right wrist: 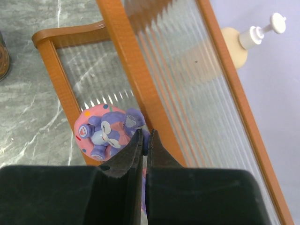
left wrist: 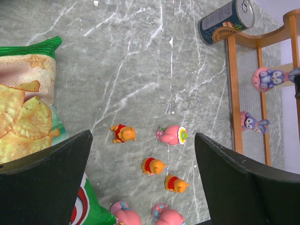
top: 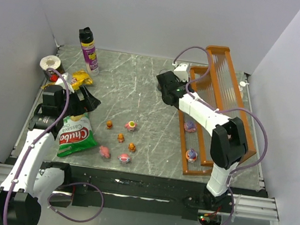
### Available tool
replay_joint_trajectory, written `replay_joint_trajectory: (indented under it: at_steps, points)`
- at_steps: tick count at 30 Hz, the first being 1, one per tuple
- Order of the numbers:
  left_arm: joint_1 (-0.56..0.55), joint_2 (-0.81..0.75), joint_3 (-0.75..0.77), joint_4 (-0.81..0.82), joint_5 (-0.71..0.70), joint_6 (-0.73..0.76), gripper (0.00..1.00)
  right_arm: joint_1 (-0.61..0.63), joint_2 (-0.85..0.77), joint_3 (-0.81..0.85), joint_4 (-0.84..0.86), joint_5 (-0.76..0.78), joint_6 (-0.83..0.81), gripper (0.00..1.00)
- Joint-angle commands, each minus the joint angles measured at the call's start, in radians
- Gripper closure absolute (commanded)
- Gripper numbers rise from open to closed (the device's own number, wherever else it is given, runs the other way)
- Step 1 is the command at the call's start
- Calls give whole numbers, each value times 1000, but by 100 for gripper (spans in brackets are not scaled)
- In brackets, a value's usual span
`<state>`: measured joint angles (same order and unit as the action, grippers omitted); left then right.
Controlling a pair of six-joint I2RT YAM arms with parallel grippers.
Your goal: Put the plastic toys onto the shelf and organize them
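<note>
The purple bunny hangs above the clear part of the shelf's lowest level, so the robot's right gripper will next move down past the edge of the shelf's upper level to that clear part and release the bunny's ear.
Several plastic toys stand loose on the marble table: three orange ones and three pink ones. My left gripper hangs wide open above them, holding nothing. The orange-brown shelf stands at the right. On its lowest tier sit a purple toy and a pink one. My right gripper is shut on the ear of a purple bunny toy, just above the lowest tier's far end.
A green snack bag lies under my left arm, with a yellow bag, a tape roll and a spray can behind it. A tin can stands by the shelf's far corner. A pump bottle is behind the shelf.
</note>
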<state>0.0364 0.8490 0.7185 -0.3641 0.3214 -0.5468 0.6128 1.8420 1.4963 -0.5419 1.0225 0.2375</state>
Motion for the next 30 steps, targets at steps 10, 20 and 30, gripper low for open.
replay_joint_trajectory:
  at_steps: [10,20,30]
  points:
    - [7,2,35,24,21,-18,4,2,106,28,54,152,-9,100]
    - [7,5,35,25,21,-19,3,4,178,53,-18,225,118,100]
    - [5,9,35,25,24,-19,4,2,295,214,-374,288,431,100]
